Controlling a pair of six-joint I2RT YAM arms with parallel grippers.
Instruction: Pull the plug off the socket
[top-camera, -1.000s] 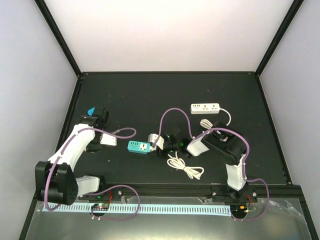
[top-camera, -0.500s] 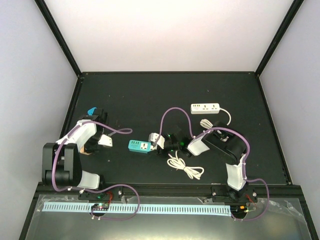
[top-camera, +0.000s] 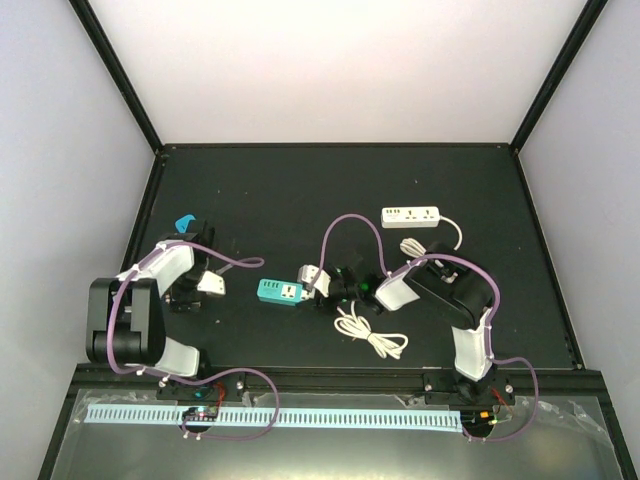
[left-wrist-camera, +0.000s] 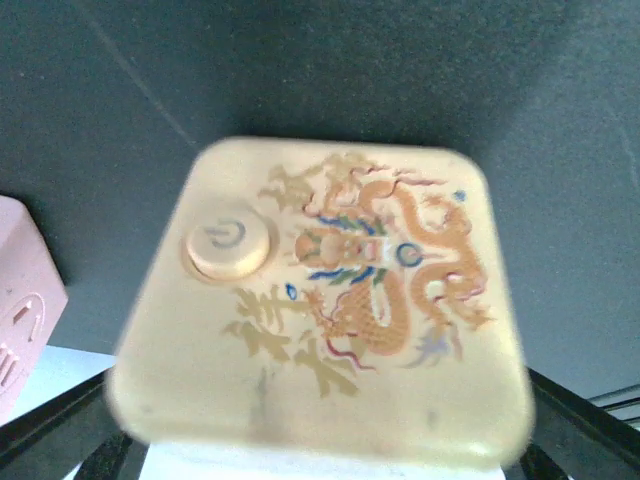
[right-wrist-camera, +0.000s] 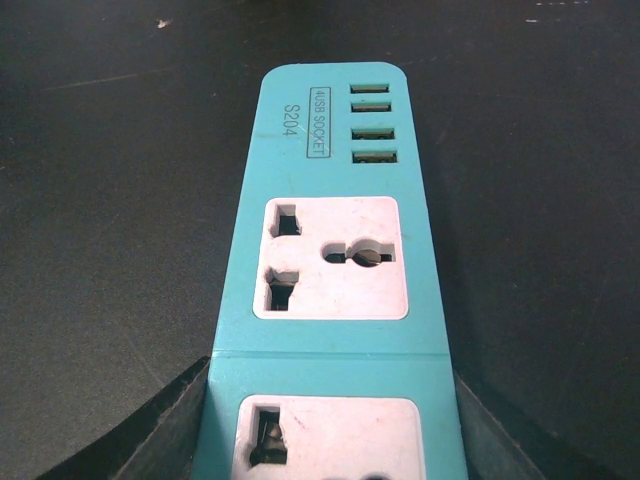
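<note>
The plug block is off, so I should next swing my right gripper outward, turn the socket strip onto the bare tabletop beyond the coiled cable, and let go of it there.
A teal socket strip lies at mid-table. In the right wrist view the strip shows empty outlets and USB ports. My right gripper is shut on its near end, with dark fingers against both sides. My left gripper is well left of the strip, apart from it. In the left wrist view it is open around a tan plug block with a dragon print and a round button. The block fills the view and hides most of the fingers.
A white power strip with its cord lies at the back right. A coiled white cable lies just in front of the right gripper. A pink object shows at the left edge of the left wrist view.
My left arm has folded back toward its base, and its gripper with the tan plug has shifted a little left, away from the teal strip. The right arm and the strip have stayed put.
</note>
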